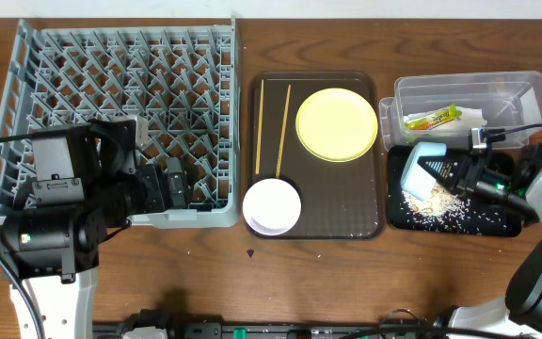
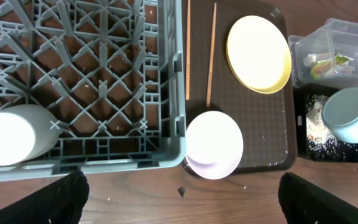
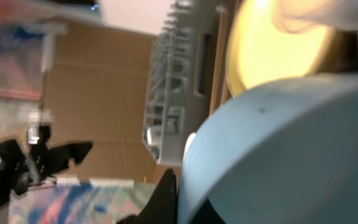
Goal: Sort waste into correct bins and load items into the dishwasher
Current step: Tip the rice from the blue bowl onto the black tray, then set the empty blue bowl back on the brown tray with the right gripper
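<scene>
I will swing my right gripper left in the overhead view, turn the light blue bowl upright and lower it beside the white bowl (image 1: 272, 205), where the brown tray is bare (image 1: 348, 209).
My right gripper (image 1: 438, 175) is shut on the light blue bowl (image 1: 423, 157), holding it tipped on its side over the black tray (image 1: 497, 222), where rice scraps (image 1: 438, 202) lie. The bowl fills the right wrist view (image 3: 278, 155). My left gripper (image 2: 182, 199) is open and empty above the grey dish rack (image 1: 26, 75). A small white cup (image 2: 8, 134) stands in the rack's near corner. The yellow plate (image 1: 336, 123), two chopsticks (image 1: 271, 113) and white bowl (image 1: 272, 205) are on the brown tray. The clear tub (image 1: 525, 89) holds the sachet (image 1: 433, 118) and napkin (image 1: 473, 115).
The brown serving tray (image 1: 363, 221) lies between the rack and the two bins. A small dark speck (image 1: 250, 252) lies on the wooden table in front of it. Cables run along the front edge and by my right arm.
</scene>
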Motion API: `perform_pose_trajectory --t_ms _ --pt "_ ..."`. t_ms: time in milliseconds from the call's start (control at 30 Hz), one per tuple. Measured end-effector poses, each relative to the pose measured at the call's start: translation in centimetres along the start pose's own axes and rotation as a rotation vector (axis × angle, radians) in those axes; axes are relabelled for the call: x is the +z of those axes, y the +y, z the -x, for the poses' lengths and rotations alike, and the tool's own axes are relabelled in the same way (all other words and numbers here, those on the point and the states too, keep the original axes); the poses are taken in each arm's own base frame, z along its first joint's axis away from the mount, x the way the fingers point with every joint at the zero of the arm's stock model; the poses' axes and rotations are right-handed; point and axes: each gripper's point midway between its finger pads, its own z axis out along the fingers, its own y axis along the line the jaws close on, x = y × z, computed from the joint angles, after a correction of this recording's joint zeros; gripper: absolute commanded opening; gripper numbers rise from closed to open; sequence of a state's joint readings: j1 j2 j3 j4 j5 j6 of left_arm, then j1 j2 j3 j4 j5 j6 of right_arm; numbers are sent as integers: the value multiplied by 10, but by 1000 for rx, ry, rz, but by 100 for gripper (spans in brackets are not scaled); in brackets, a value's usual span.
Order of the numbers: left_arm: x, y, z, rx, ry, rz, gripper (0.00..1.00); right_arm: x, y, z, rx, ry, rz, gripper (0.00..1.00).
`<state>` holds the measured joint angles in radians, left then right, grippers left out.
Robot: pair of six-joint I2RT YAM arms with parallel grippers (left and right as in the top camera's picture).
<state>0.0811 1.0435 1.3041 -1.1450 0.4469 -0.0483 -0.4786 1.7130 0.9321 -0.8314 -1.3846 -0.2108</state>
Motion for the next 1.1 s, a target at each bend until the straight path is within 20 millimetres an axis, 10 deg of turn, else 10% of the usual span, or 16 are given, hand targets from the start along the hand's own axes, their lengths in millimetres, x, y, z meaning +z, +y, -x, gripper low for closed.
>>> perform_pose_trajectory --t_ms 733,1100 --pt "0 0 0 0 0 0 98 7 4 0 57 19 -82 1" --pt "0 0 0 0 0 0 98 70 31 -86 -328 316 -497 1"
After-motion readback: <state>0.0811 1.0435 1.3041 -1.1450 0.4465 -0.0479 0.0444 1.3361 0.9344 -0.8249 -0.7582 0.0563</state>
